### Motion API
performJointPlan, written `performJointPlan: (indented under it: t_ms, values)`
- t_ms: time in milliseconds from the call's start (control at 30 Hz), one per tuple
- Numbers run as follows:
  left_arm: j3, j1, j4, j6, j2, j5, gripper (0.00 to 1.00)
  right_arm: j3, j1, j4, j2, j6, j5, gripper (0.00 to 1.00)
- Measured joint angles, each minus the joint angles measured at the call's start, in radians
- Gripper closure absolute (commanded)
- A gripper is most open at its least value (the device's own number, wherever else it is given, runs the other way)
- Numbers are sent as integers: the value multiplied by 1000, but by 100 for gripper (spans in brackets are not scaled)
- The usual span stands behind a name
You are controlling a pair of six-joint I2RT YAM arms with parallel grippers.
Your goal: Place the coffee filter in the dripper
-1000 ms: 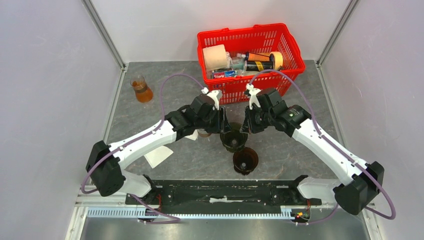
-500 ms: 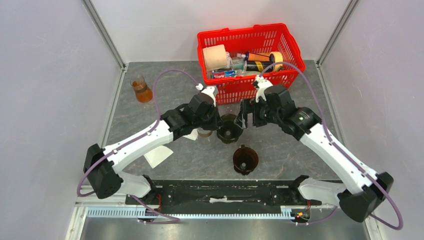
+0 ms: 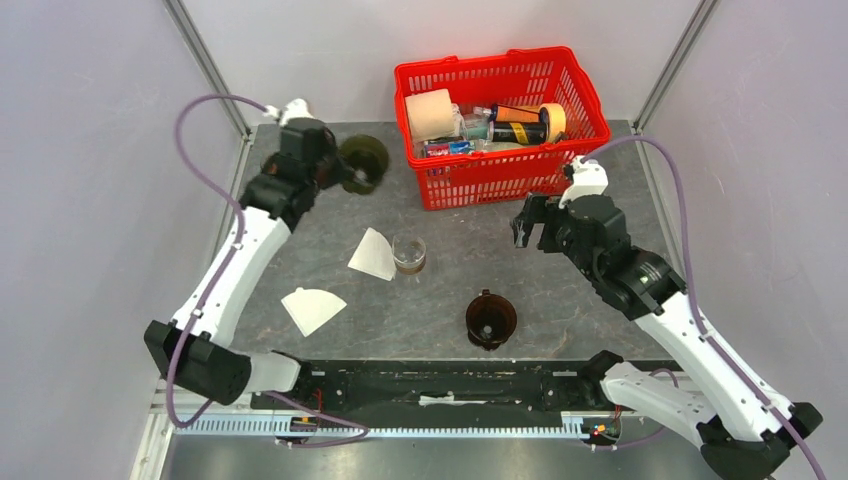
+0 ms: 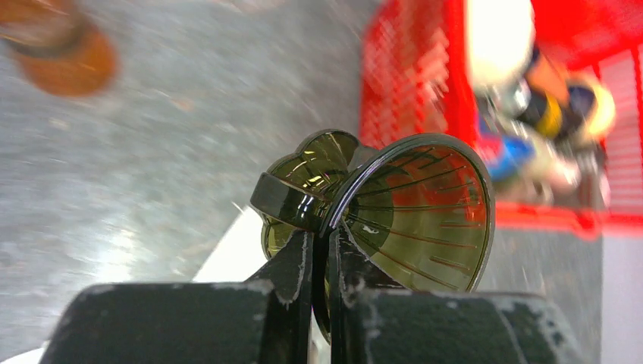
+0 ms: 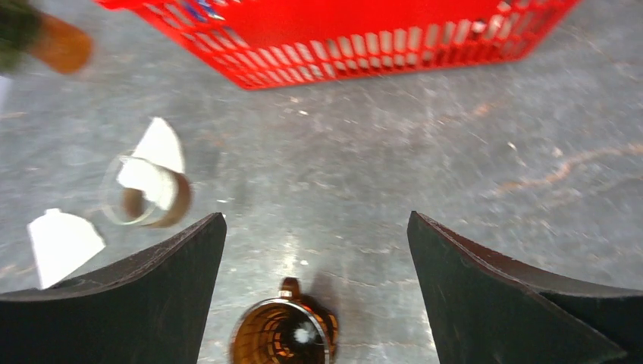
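My left gripper goes down toward the left in its wrist view next. It releases the dark olive dripper atop the orange beaker [image 4: 54,36], which stands below on that side.
My left gripper [image 3: 343,170] is shut on the rim of a dark olive dripper [image 3: 364,160], holding it upright above the back left of the table. Up close, its fingers [image 4: 297,262] pinch the dripper's [image 4: 413,212] wall. A brown dripper [image 3: 490,320] stands upright near the front. Two white coffee filters lie on the table, one [image 3: 372,253] leaning against a small glass cup [image 3: 408,255], the other [image 3: 312,308] flat further forward. My right gripper [image 3: 531,224] hangs open and holds nothing, above the brown dripper [image 5: 282,334].
A red basket [image 3: 500,182] full of bottles and rolls stands at the back centre, close to the held dripper [image 4: 409,76]. An orange beaker [image 4: 64,53] shows blurred at the back left. Grey walls close in both sides.
My left gripper closed on the olive dripper and swung it from the table's middle to the back left. My right gripper let go of it, opened wide and drew back to the right.
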Motion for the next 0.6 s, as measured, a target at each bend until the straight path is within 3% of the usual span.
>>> performJointPlan:
  t_ms: [167, 333, 600]
  values:
    - [128, 224, -14, 4, 95, -61, 98, -37, 0, -47, 40, -1, 102, 3]
    - [224, 410, -10, -43, 272, -19, 98, -40, 0, -60, 43, -4, 153, 3]
    - [328, 548, -67, -158, 437, -48, 98, -40, 0, -60, 65, -11, 180, 3]
